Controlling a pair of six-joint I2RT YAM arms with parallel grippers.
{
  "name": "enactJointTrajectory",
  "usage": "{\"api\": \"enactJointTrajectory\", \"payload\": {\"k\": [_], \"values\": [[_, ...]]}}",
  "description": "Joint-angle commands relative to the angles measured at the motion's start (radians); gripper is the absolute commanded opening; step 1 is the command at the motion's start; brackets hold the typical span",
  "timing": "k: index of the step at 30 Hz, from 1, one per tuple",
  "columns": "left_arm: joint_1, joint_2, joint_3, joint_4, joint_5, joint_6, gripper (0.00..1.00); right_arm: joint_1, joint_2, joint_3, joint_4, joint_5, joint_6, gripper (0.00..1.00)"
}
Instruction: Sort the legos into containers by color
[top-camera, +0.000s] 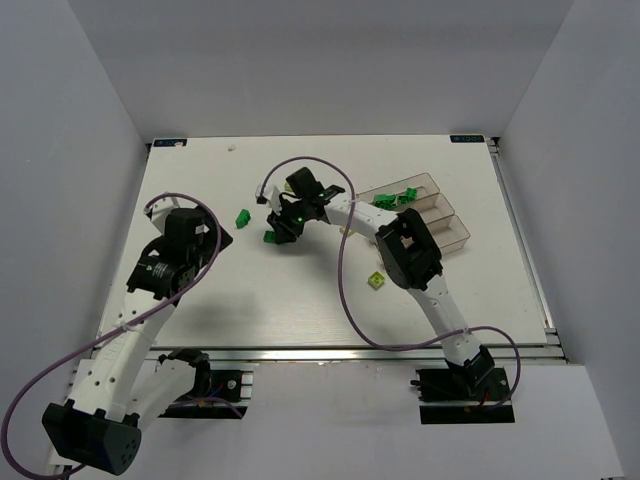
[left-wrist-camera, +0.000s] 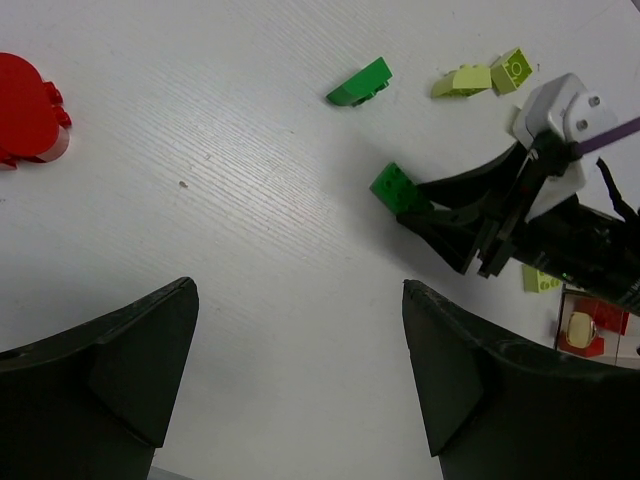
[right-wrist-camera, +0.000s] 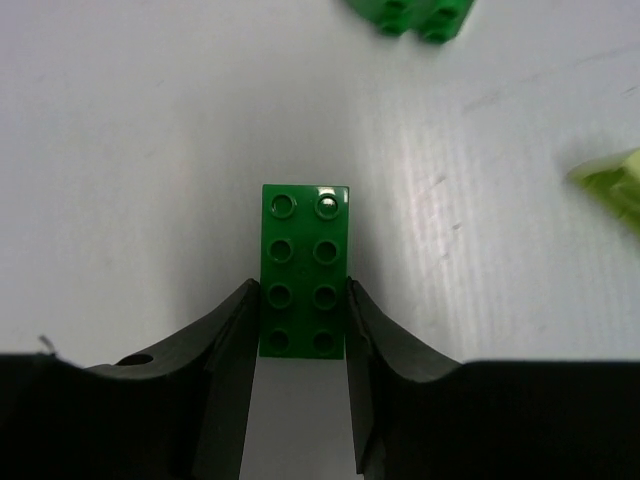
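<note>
My right gripper will move up next, then toward the right in the top view and down over the far bin, since green bricks already lie there.
My right gripper is shut on a dark green two-by-four brick at the table's middle, low over the surface; it shows in the left wrist view too. A second dark green brick lies just left of it, also in the left wrist view. A lime brick lies near my right arm. The clear stepped containers stand at the right, with green bricks in the far bin. My left gripper is open and empty above bare table, left of the right gripper.
Two lime bricks lie beyond the right gripper. A red rounded piece sits at the left. A lime brick and a red brick lie behind the right arm. Purple cables loop over the table.
</note>
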Motion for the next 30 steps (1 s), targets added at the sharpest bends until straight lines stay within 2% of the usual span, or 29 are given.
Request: {"api": "enactJointTrajectory", "payload": {"k": [1, 3, 7, 13, 20, 25, 30], "values": [[0.005, -0.011, -0.030, 0.032, 0.008, 0.001, 0.92, -0.003, -0.132, -0.079, -0.037, -0.108, -0.014, 0.05], [0.004, -0.011, -0.050, 0.046, 0.016, 0.004, 0.92, -0.006, -0.206, -0.128, -0.031, -0.141, -0.018, 0.00], [0.005, -0.014, -0.080, 0.072, 0.027, 0.007, 0.92, -0.027, -0.330, -0.200, -0.043, -0.242, -0.041, 0.00], [0.005, -0.005, -0.120, 0.132, 0.045, 0.020, 0.92, -0.105, -0.528, -0.349, -0.044, -0.208, -0.026, 0.00], [0.005, 0.038, -0.150, 0.196, 0.079, 0.047, 0.92, -0.323, -0.674, -0.461, -0.193, -0.146, -0.262, 0.00], [0.005, 0.058, -0.160, 0.224, 0.094, 0.057, 0.92, -0.459, -0.697, -0.475, -0.244, -0.004, -0.461, 0.00], [0.005, 0.066, -0.169, 0.239, 0.111, 0.058, 0.92, -0.535, -0.674, -0.472, -0.249, 0.107, -0.609, 0.00]]}}
